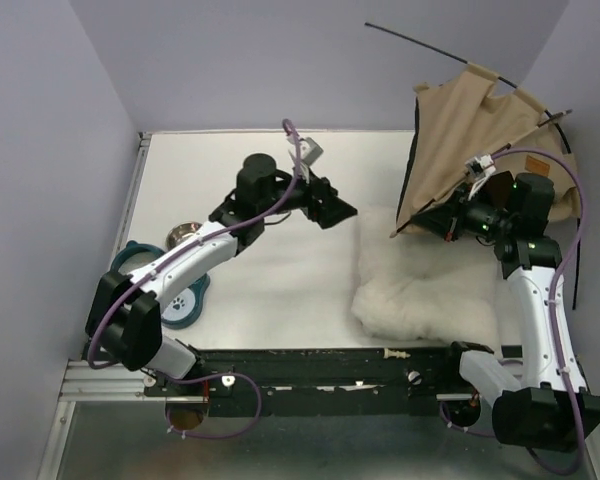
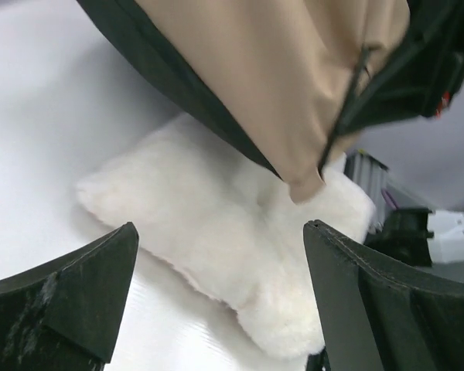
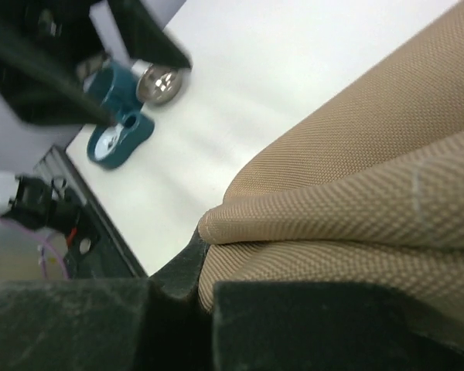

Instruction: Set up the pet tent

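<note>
Next, my right gripper carries the tent's lower edge [image 1: 436, 207] [image 3: 209, 267] to the left in the top view and slightly back, because the tent crowds the side.
The pet tent [image 1: 460, 150] is tan fabric with a black trim, tilted up at the back right; thin black poles [image 1: 430, 45] stick out of its top. My right gripper [image 1: 435, 222] is shut on the tent's lower edge; in the right wrist view a fold of tan fabric [image 3: 356, 201] is pinched between the black fingers [image 3: 309, 325]. My left gripper [image 1: 330, 210] is open and empty above the table's middle, left of the tent. In the left wrist view its fingers [image 2: 69, 294] frame the white cushion [image 2: 232, 224], with the tent [image 2: 271, 77] hanging above it.
The white fluffy cushion [image 1: 420, 290] lies under and in front of the tent. A teal pet bowl stand [image 1: 170, 275] with a metal bowl [image 1: 183, 236] stands at the left edge. Lavender walls close in the sides and back. A black rail [image 1: 320, 365] runs along the near edge.
</note>
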{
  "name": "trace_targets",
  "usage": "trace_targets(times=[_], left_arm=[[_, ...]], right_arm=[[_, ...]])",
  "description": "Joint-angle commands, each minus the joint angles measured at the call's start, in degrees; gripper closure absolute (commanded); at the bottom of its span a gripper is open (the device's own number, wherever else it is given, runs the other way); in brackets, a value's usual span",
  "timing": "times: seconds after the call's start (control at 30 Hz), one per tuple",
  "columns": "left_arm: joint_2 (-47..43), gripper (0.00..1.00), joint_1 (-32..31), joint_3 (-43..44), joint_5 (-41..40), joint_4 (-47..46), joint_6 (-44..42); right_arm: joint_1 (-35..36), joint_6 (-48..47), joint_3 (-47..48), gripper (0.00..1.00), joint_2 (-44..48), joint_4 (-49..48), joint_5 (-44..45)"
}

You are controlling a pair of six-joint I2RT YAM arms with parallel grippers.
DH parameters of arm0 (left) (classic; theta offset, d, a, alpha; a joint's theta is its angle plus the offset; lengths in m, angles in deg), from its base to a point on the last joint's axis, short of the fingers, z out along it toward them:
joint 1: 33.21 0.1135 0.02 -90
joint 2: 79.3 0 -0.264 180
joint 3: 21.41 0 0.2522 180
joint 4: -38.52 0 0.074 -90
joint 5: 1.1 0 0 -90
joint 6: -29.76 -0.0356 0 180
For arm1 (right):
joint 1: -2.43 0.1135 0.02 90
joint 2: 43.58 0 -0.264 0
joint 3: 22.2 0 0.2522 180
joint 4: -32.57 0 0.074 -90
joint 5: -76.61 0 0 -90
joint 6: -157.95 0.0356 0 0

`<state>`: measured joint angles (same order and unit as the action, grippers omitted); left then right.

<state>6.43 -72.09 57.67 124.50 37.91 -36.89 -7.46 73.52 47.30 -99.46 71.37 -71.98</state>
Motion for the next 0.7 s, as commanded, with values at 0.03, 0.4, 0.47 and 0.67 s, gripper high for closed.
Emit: trace_targets(times=[0.03, 0.4, 0.47, 0.67], left_arm=[[-6.98, 0.01, 7.66, 3.66, 1.41, 4.49, -5.22], [-10.50, 0.01, 23.40, 11.85, -1.05, 22.53, -20.35], [-10.76, 0.01, 24.10, 12.20, -2.02, 25.87, -23.08], [-11.55, 0.01, 29.89, 13.34, 2.27, 29.23, -24.87]], right_arm=[[8.03, -25.39, 9.62, 0.99, -2.47, 15.96, -5.04], [24.90, -56.61, 26.77, 0.99, -13.73, 44.91, -3.03], [28.77, -58.90, 29.23, 0.99, -14.69, 46.50, -1.36], [39.14, -73.74, 39.25, 0.99, -20.49, 61.77, 3.91]])
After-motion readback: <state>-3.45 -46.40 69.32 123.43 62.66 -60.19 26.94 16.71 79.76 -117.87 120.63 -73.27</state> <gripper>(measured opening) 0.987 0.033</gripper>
